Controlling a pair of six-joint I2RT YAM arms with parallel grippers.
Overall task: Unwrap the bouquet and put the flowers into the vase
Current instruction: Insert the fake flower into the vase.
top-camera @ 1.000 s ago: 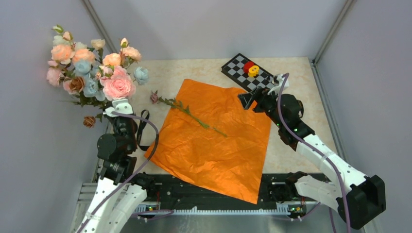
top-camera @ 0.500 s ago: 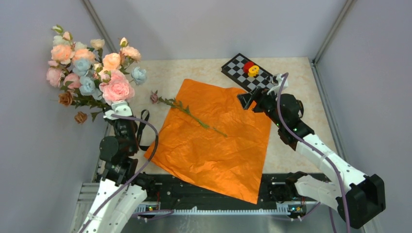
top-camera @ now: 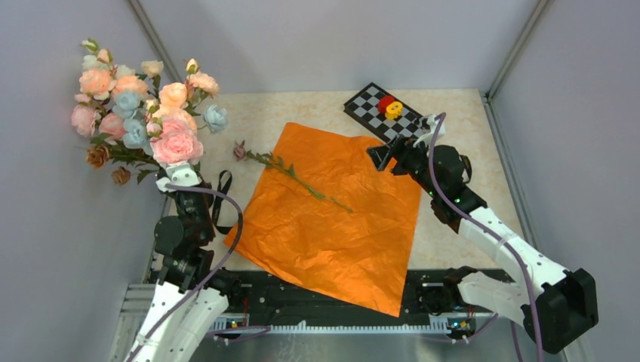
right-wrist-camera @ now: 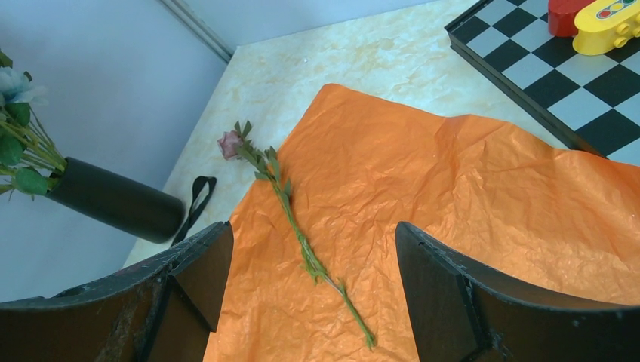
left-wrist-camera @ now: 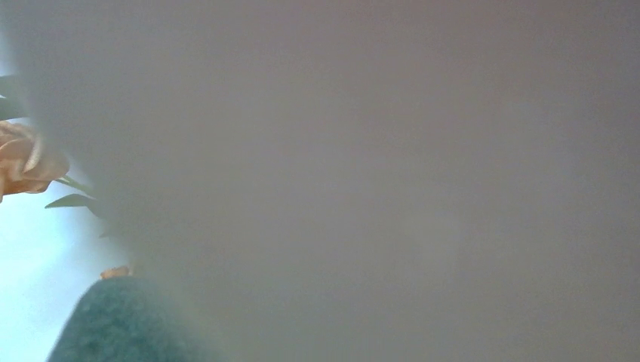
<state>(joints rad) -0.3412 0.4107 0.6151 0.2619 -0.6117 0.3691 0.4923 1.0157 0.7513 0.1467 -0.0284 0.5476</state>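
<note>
Green stems already reach into the opening of the black vase, so next my left gripper will move gently a little outward beneath the large pink bloom [top-camera: 176, 142] and let go of the stems there.
The flowers [top-camera: 140, 105] are a pastel bunch held up at the far left, against the wall. My left gripper [top-camera: 175, 170] sits just under the blooms with its fingers hidden. It is shut, seemingly on the stems. The black vase [right-wrist-camera: 113, 200] shows only in the right wrist view, with green stems [right-wrist-camera: 23, 147] entering its mouth. The bouquet's orange paper [top-camera: 332, 219] lies spread flat, with one loose mauve-bloomed stem [top-camera: 290, 173] across it. The black ribbon [top-camera: 223, 200] lies beside the paper. My right gripper [top-camera: 381, 156] hovers open over the paper's far right corner, holding nothing.
A checkerboard [top-camera: 385, 113] with a red and a yellow toy block stands at the back right. Grey walls close in on three sides, and something blurred right against the lens fills most of the left wrist view beside a peach bloom [left-wrist-camera: 23, 162]. A black rail [top-camera: 317, 302] runs along the near edge.
The left gripper has shifted slightly left and toward the near edge, and the bunch swung left with it, its lower brown blooms moving outward toward the wall. The right arm has stayed put.
</note>
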